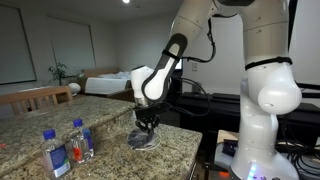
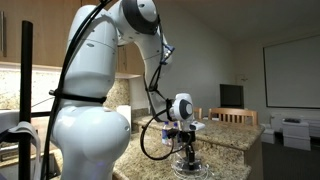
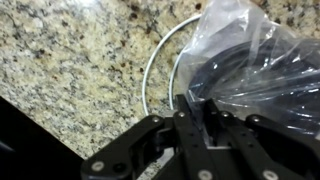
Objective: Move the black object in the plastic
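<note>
The near edge of plastic (image 1: 148, 137) sits between my fingers and comes free next, as my gripper spreads them and rises, since the bag lies on the granite.
The plastic (image 3: 236, 40) is a clear crinkled bag beside a looped thin white cable, lying on the granite counter (image 3: 70, 60). The black object (image 3: 255, 88) shows as a dark lump inside it. In the wrist view my gripper (image 3: 198, 104) has its fingers nearly together at the bag's near edge, with plastic pinched between them. In both exterior views the gripper (image 1: 147, 122) (image 2: 187, 150) points straight down onto the plastic (image 1: 143, 140) (image 2: 190, 170) near the counter's edge.
Two blue-capped clear water bottles (image 1: 55, 155) (image 1: 82, 140) stand on the counter away from the bag. The counter's edge (image 1: 190, 135) runs close beside the bag. A wooden chair (image 1: 40, 97) stands behind the counter.
</note>
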Tool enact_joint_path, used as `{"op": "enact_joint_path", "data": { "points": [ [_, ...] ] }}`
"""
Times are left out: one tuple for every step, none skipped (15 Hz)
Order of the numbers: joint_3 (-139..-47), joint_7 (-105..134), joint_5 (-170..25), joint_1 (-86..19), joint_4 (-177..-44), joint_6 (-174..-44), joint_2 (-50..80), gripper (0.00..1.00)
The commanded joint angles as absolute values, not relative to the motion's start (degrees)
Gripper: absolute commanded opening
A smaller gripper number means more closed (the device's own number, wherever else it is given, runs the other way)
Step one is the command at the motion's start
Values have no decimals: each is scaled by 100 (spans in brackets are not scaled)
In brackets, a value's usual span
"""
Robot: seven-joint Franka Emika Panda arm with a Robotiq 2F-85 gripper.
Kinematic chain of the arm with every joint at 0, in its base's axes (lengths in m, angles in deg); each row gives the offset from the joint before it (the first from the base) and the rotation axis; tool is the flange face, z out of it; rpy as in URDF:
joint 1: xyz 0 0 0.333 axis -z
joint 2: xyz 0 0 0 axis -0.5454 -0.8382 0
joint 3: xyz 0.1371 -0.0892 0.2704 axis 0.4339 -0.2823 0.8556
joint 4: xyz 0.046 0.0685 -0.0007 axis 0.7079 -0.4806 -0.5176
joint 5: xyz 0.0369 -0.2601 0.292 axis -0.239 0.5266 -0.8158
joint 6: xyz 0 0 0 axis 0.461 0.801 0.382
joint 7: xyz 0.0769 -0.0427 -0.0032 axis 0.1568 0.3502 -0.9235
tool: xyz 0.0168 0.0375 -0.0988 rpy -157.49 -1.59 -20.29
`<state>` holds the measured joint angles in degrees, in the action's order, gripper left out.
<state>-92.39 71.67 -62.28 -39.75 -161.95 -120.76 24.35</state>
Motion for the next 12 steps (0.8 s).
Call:
{"op": "enact_joint_path", "data": {
  "points": [
    [-9189,7495,-6389,-3888,-16530,-12258,2540,12],
    [-9199,7621,-6335,-3904,-16543,-12216,2526,11],
    [-9199,7678,-6333,-3903,-16554,-12180,2528,44],
    [-9208,7770,-6273,-3912,-16564,-12110,2549,46],
    [-9207,7817,-6244,-3918,-16574,-12044,2562,51],
    [-9208,7894,-6151,-3947,-16512,-11800,2594,57],
    [-9190,7898,-6144,-3955,-16474,-11665,2606,64],
    [-9129,7776,-6200,-3982,-16321,-11325,2677,69],
    [-9099,7805,-6159,-4008,-16214,-11075,2725,77],
    [-9021,7811,-6087,-4066,-16008,-10680,2861,82],
    [-8951,7877,-5988,-4092,-15841,-10376,2931,90],
    [-8910,7859,-5836,-4065,-15898,-10147,3245,95]
  ]
}}
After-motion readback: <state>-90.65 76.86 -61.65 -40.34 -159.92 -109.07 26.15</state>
